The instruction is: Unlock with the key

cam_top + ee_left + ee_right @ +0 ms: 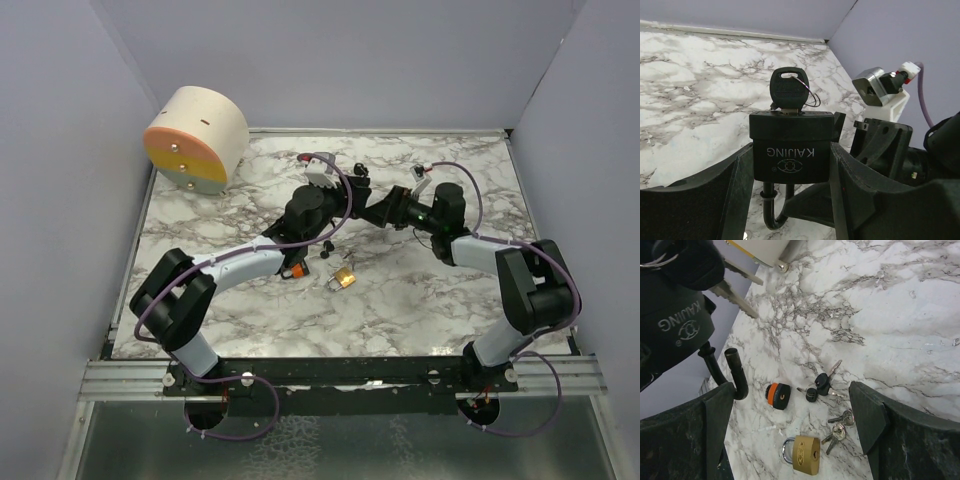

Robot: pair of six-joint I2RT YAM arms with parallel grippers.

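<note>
The clear marble (288,172) beside the drum is below my left gripper, to its left in the top view, so I need to move my left gripper across and down to release the padlock there.
My left gripper (790,162) is shut on the body of a black padlock (791,145), holding it above the marble table (420,290). A black-headed key (788,90) sits in the keyhole on top, with a wire ring through it. In the right wrist view the padlock (675,330) is at the upper left, and one end of its shackle (735,372) stands free of the body. My right gripper (792,415) is open and empty, just right of the padlock and not touching it. From above, the two grippers meet near the padlock (352,192).
On the table below lie a brass padlock (805,455), an orange and black lock (777,395), a bunch of black keys (820,385) and a bunch of silver keys (840,425). A cream and orange drum (195,138) stands at the back left. Grey walls enclose the table.
</note>
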